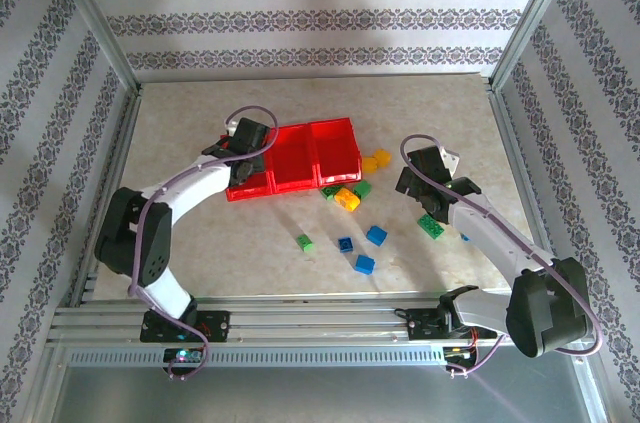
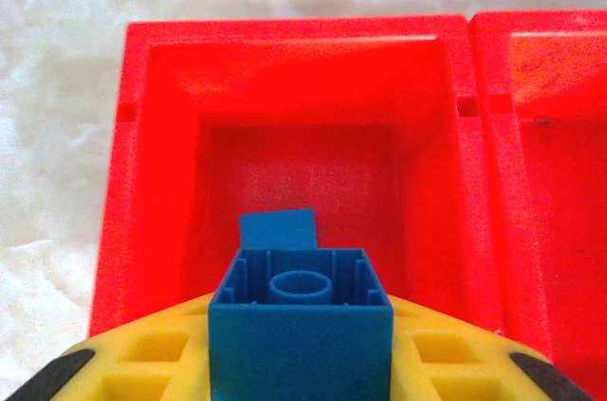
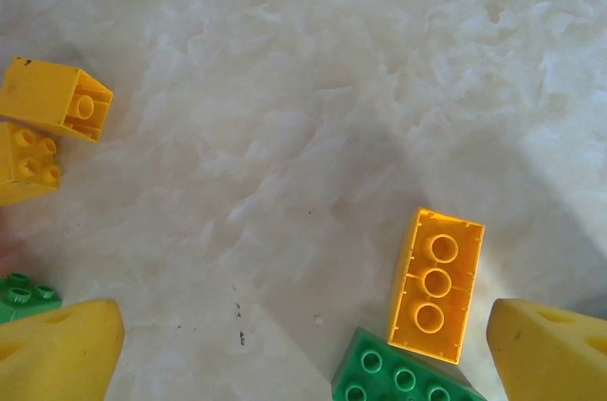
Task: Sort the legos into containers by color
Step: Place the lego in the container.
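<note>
My left gripper stays over the bin's bottom and spreads its fingers to release the blue lego [image 2: 302,320] next, since the bottom of the bin below already holds a blue piece.
The red containers [image 1: 300,158] sit mid-table as three joined bins. My left gripper [image 1: 243,165] hangs over the left bin [image 2: 285,117], shut on a blue lego [image 2: 302,320] held hollow side up between its yellow fingers [image 2: 142,363]. Another blue piece [image 2: 277,228] shows just beyond it inside that bin. My right gripper [image 1: 412,186] is open above the table, to the right of the tray, its fingers [image 3: 57,349] wide apart. An upturned orange lego [image 3: 436,282] and a green lego [image 3: 398,377] lie near its right finger. Two yellow legos [image 3: 47,98] lie far left.
Loose legos lie in front of and right of the tray: yellow [image 1: 375,160], orange [image 1: 347,198], green [image 1: 305,241], blue [image 1: 376,234], blue [image 1: 364,264] and a green one [image 1: 432,227] beside the right arm. Metal frame posts [image 1: 100,33] bound the table.
</note>
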